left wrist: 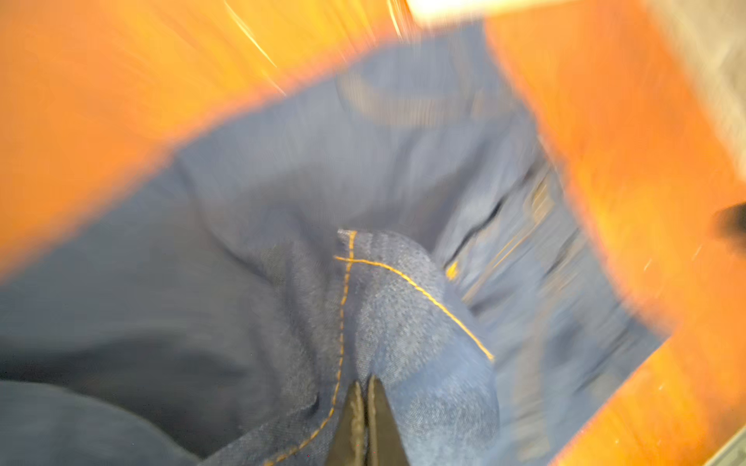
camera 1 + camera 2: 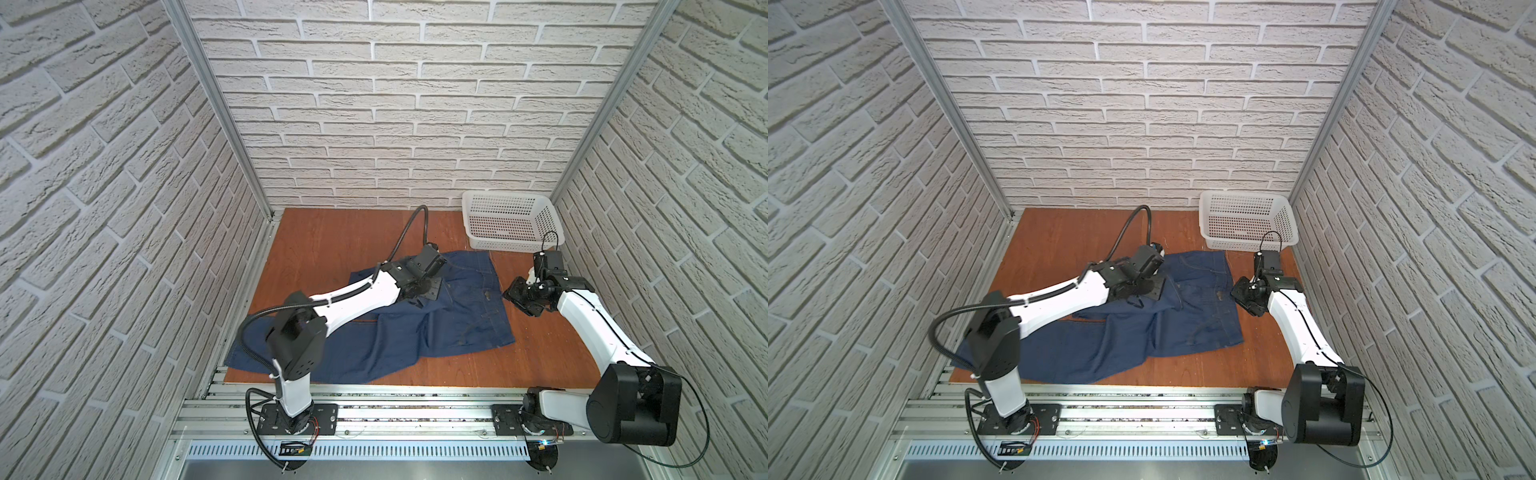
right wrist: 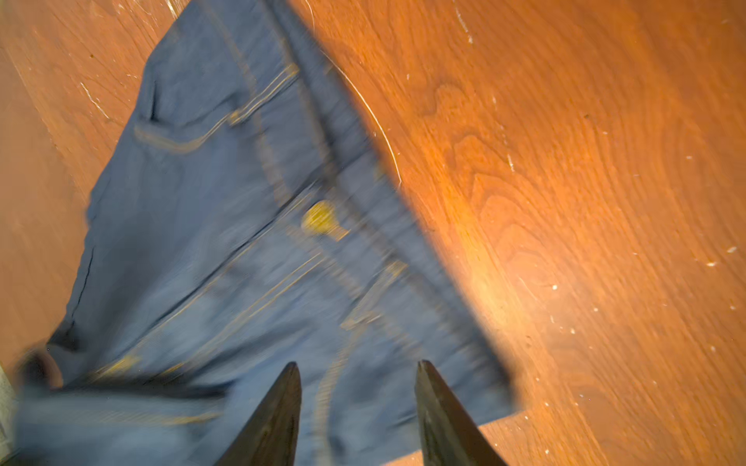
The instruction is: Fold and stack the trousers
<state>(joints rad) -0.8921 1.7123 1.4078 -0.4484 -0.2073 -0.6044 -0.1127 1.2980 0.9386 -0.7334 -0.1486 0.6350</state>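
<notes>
The left gripper draws the pinched fold toward the trouser legs next and releases it, since the legs lie on the gripper's side away from the trousers' waist.
The trousers [image 2: 469,316] [image 2: 1200,320] are dark blue jeans with tan stitching. They lie spread on the wooden table [image 2: 332,241], with the waist to the right and the legs running to the front left corner. My left gripper [image 2: 432,286] [image 2: 1152,286] is over their middle. In the left wrist view it [image 1: 365,383] is shut on a raised fold of denim [image 1: 403,306] with a tan seam. My right gripper [image 2: 513,295] [image 2: 1241,295] hovers at the waistband's right edge. The right wrist view shows it [image 3: 359,365] open above the waist [image 3: 202,201], holding nothing.
A white perforated basket [image 2: 511,224] [image 2: 1246,220] stands at the back right corner, just behind the right wrist. Brick-pattern walls close in the table on three sides. An aluminium rail [image 2: 374,399] carrying both arm bases runs along the front edge.
</notes>
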